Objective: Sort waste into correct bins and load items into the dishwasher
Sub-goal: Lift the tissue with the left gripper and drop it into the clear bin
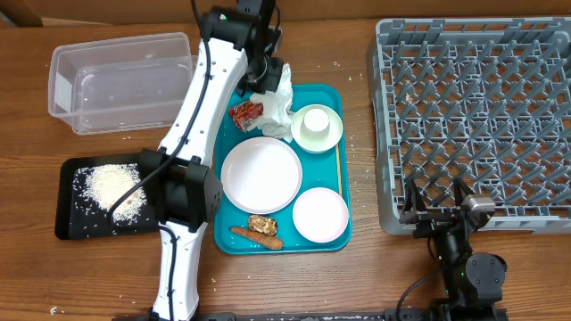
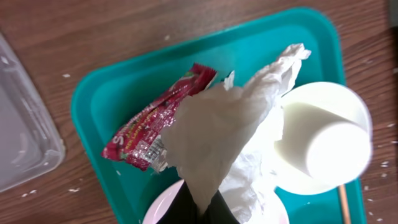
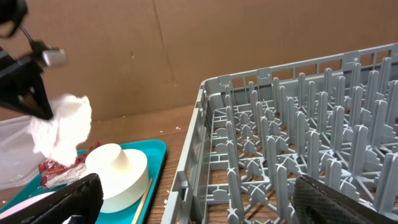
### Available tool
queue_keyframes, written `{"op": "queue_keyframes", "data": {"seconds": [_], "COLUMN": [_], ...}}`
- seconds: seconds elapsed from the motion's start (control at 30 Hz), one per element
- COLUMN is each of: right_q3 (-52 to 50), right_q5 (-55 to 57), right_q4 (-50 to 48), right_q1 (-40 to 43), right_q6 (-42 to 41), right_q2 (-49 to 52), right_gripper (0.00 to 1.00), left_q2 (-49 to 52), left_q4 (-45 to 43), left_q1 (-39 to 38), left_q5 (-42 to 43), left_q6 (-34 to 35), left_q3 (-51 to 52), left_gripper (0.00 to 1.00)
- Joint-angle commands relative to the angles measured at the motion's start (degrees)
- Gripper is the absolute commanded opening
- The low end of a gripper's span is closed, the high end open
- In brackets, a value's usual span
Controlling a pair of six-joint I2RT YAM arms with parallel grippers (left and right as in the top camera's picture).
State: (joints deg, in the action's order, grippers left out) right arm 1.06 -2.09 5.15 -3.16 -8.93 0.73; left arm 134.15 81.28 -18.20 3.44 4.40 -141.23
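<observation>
I will first move my left gripper to the left in the overhead view to get the crumpled white napkin over the clear tub [image 1: 123, 84] [image 2: 20, 123], which is empty and meant for waste.
My left gripper [image 1: 265, 82] is shut on the crumpled white napkin [image 1: 282, 96] at the teal tray's far edge. From the left wrist, the napkin [image 2: 230, 130] rises out of the closed jaws [image 2: 202, 210], beside the red wrapper [image 2: 155, 124]. The tray also carries an upturned cup on a bowl [image 1: 316, 125], a large plate [image 1: 261, 174], a smaller plate [image 1: 320, 214], a brown lump [image 1: 261, 224] and a carrot piece [image 1: 257, 237]. My right gripper [image 1: 439, 207] stands open at the grey dish rack's [image 1: 473, 116] near edge, holding nothing.
A clear tub [image 1: 125, 80] sits at the far left. The black tray [image 1: 71, 223] in front of it holds rice [image 1: 111, 187]. A thin wooden stick [image 1: 340, 169] lies along the teal tray's [image 1: 343, 241] right rim. Rice grains are scattered on the wooden table.
</observation>
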Motion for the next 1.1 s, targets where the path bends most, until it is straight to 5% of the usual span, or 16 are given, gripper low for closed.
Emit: {"op": "queue_keyframes", "data": {"seconds": [0.0, 0.2, 0.63, 0.67, 0.7, 0.77, 1.07], "right_q3": [-0.6, -0.6, -0.6, -0.6, -0.6, -0.6, -0.6], "right_q5": [0.5, 0.5, 0.5, 0.5, 0.5, 0.5, 0.5], "right_q4": [-0.4, -0.4, -0.4, -0.4, -0.4, -0.4, -0.4], "right_q1": [-0.4, -0.4, -0.4, -0.4, -0.4, -0.4, -0.4], "right_q6": [0.4, 0.4, 0.4, 0.4, 0.4, 0.4, 0.4], "right_q2": [-0.6, -0.6, -0.6, -0.6, -0.6, -0.6, -0.6], "right_gripper": [1.0, 1.0, 1.0, 1.0, 1.0, 1.0, 1.0], "left_q2": [-0.1, -0.1, -0.1, 0.0, 0.0, 0.0, 0.1], "left_q4": [1.1, 1.3, 0.3, 0.3, 0.3, 0.6, 3.4], "left_q1": [0.0, 3.1, 20.1, 21.4, 22.6, 24.5, 27.1], "left_q5": [-1.1, -23.0, -24.8, -24.2, -23.1, -19.5, 0.4], "left_q6": [1.0, 13.7, 26.2, 26.8, 27.7, 28.3, 20.8], "left_q3": [-4.7, -10.0, -11.7, -11.6, -11.5, -11.3, -8.6], "left_gripper": [0.04, 0.04, 0.05, 0.09, 0.28, 1.0, 1.0]}}
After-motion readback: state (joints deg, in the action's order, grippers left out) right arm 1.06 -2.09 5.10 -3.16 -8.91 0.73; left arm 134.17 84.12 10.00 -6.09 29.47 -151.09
